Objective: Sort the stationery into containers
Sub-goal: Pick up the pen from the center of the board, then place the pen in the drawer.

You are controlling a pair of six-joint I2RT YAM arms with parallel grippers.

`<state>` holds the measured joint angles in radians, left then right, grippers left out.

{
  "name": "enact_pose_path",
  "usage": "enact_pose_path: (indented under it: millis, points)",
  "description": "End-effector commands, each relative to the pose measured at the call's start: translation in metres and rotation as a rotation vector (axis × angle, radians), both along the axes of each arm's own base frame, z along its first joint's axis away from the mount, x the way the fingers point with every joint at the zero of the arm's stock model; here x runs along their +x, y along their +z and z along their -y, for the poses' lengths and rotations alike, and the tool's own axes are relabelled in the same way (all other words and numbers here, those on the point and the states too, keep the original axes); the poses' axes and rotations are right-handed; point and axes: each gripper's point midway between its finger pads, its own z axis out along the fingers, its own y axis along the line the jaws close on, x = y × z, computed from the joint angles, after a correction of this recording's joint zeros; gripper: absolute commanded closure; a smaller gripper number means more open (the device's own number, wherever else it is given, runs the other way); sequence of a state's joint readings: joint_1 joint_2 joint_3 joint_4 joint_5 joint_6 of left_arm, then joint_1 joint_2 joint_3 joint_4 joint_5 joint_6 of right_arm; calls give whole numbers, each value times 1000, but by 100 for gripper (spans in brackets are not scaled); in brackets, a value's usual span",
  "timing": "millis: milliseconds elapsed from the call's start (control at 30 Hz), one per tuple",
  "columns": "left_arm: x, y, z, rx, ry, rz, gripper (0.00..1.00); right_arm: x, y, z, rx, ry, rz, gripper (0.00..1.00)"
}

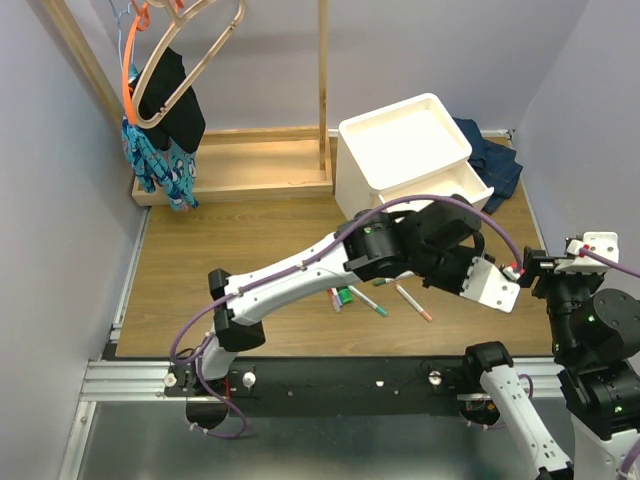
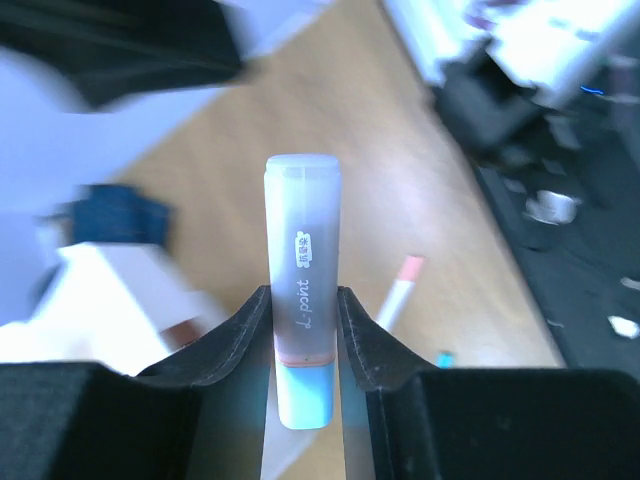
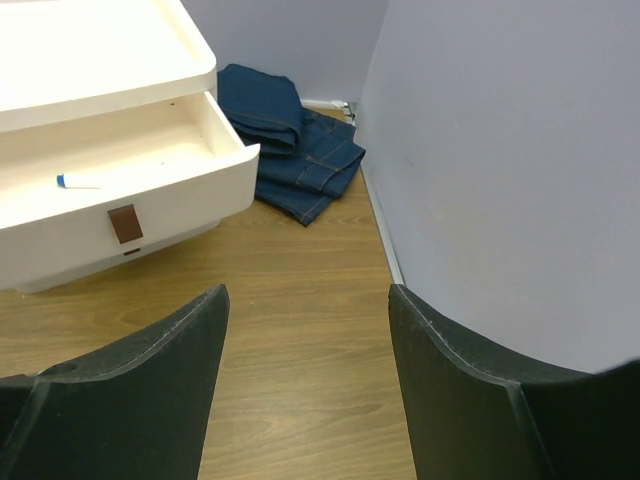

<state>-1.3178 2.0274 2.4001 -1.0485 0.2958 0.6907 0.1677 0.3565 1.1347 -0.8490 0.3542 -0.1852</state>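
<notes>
I should move my left gripper outward and tip down over the open top drawer (image 1: 438, 184) to release the tube, since this drawer with one marker in it lies outward of it.
My left gripper (image 2: 302, 330) is shut on the pale blue tube (image 2: 300, 260), which has a grey translucent cap and stands upright between the fingers. In the top view the left gripper (image 1: 462, 268) hovers above the table, in front of the white drawer unit (image 1: 405, 150). The top drawer (image 3: 215, 150) is pulled open and holds a blue-capped white marker (image 3: 95, 180). On the table lie a green-capped marker (image 1: 368, 302), an orange-capped marker (image 1: 413, 302) and the thick black-and-green marker (image 1: 343, 297). My right gripper (image 3: 305, 380) is open and empty at the right, facing the drawer.
Folded blue jeans (image 1: 490, 160) lie behind the unit at the right wall. A wooden rack base (image 1: 240, 165) with hangers and hanging clothes (image 1: 160, 110) stands at the back left. Grey walls close in both sides.
</notes>
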Motion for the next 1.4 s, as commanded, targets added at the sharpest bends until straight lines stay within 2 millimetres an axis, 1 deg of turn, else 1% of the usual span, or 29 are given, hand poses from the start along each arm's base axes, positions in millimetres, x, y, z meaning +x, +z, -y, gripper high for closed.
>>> enact_pose_path:
  millis: [0, 33, 100, 167, 200, 267, 300, 333, 433, 567, 600, 633, 700, 733, 767, 800, 867, 900, 967, 1000, 1067, 1100, 1167, 1200, 1267, 1300, 1367]
  points:
    - [55, 47, -1, -120, 197, 194, 65, 2, 2, 6, -13, -38, 11, 27]
    - [64, 48, -1, -125, 216, 216, 65, 2, 3, 6, -10, -38, 15, 27]
    - [90, 46, -4, -119, 284, 237, 66, 3, 5, 6, -7, -41, 17, 27]
    - [113, 48, -5, -137, 371, 250, 67, 4, 5, 5, -2, -40, 15, 27]
    - [136, 47, -8, -141, 439, 256, 67, 3, 4, 6, -2, -43, 13, 27]
    - [155, 46, -8, -162, 497, 237, 67, 4, 3, 6, 4, -47, 8, 27]
    - [164, 41, -6, -158, 517, 233, 67, 4, 2, 7, 3, -53, 4, 27]
    - [176, 41, -9, -164, 543, 228, 67, 4, 2, 6, 6, -52, 3, 27]
    - [190, 25, -10, -146, 570, 191, 67, 4, 1, 7, 12, -58, -5, 27]
    - [198, 4, -9, -110, 580, 135, 67, 5, -3, 7, 18, -67, -20, 28]
    - [201, -3, -8, -101, 588, 127, 66, 5, -3, 8, 20, -71, -20, 28]
    - [202, -4, -7, -104, 596, 125, 63, 6, -4, 7, 23, -70, -22, 28]
    - [207, -10, -8, -99, 611, 118, 55, 6, -6, 8, 25, -76, -28, 28]
    - [209, -10, -8, -105, 624, 113, 52, 7, -6, 8, 29, -77, -29, 28]
    - [212, -10, -10, -104, 642, 122, 42, 7, -7, 8, 33, -77, -31, 28]
    - [212, -9, -10, -106, 644, 122, 39, 7, -7, 8, 33, -80, -32, 28]
    - [212, -4, -11, -120, 645, 127, 33, 7, -9, 8, 36, -78, -38, 28]
    - [211, 3, -13, -137, 648, 124, 32, 7, -10, 7, 38, -78, -41, 28]
    - [208, 11, -14, -153, 647, 123, 30, 8, -12, 6, 41, -71, -46, 28]
    - [204, 28, -19, -182, 645, 128, 30, 8, -12, 6, 41, -72, -46, 28]
    - [195, 42, -29, -183, 640, 154, 28, 8, -13, 6, 40, -69, -48, 28]
    - [184, 55, -45, -185, 631, 162, 27, 8, -13, 6, 39, -69, -49, 28]
    - [173, 59, -69, -169, 672, 151, 26, 6, -15, 6, 40, -69, -50, 28]
    - [163, 54, -94, -135, 691, 147, 26, 5, -17, 6, 41, -69, -53, 28]
    - [169, 48, -130, -111, 806, 178, 23, 5, -22, 4, 47, -64, -65, 28]
    - [164, 35, -157, -77, 849, 167, 23, 4, -23, 4, 50, -63, -62, 28]
    - [167, 21, -189, -66, 966, 84, 24, 5, -26, 3, 59, -58, -68, 28]
